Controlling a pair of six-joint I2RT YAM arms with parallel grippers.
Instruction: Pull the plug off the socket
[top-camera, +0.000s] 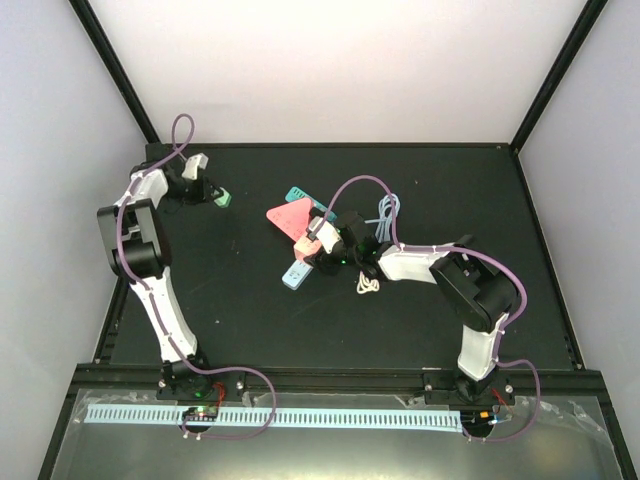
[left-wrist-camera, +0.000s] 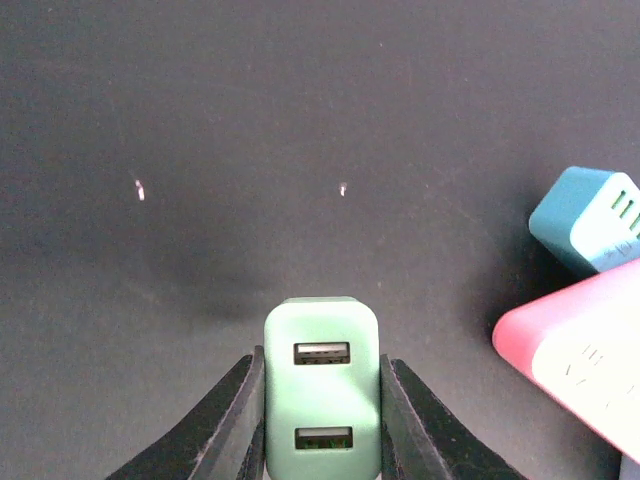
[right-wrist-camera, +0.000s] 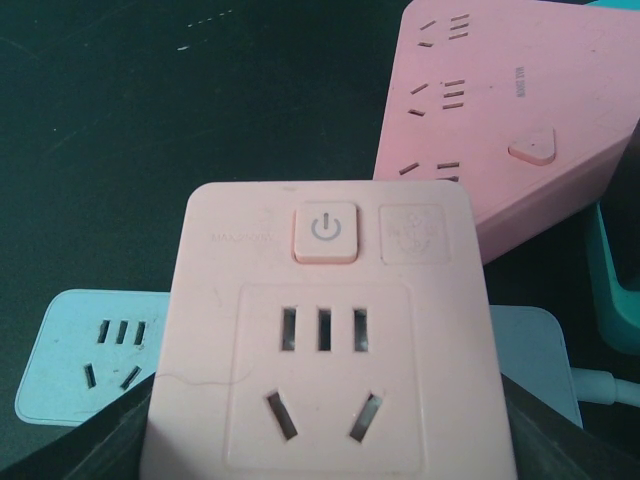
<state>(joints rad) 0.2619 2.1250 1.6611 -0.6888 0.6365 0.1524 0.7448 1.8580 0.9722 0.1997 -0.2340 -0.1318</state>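
My left gripper lowers the plug at a slant to that mat next, then opens.
The plug (left-wrist-camera: 321, 385) is a mint-green USB charger with two ports facing the left wrist camera. My left gripper (left-wrist-camera: 322, 400) is shut on its sides, holding it above bare mat at the far left of the table (top-camera: 221, 198). The socket (right-wrist-camera: 320, 340) is a pale pink square block with a power button, and its slots are empty. My right gripper (right-wrist-camera: 325, 445) is shut on the socket's sides near the table's middle (top-camera: 322, 236). Plug and socket are well apart.
A red-pink triangular power strip (top-camera: 290, 216) lies just behind the socket. A light blue strip (top-camera: 296, 274) lies under and in front of it, and a teal one (top-camera: 298, 195) lies behind. White cord (top-camera: 368, 285) and pale blue cable (top-camera: 388, 212) sit right of them.
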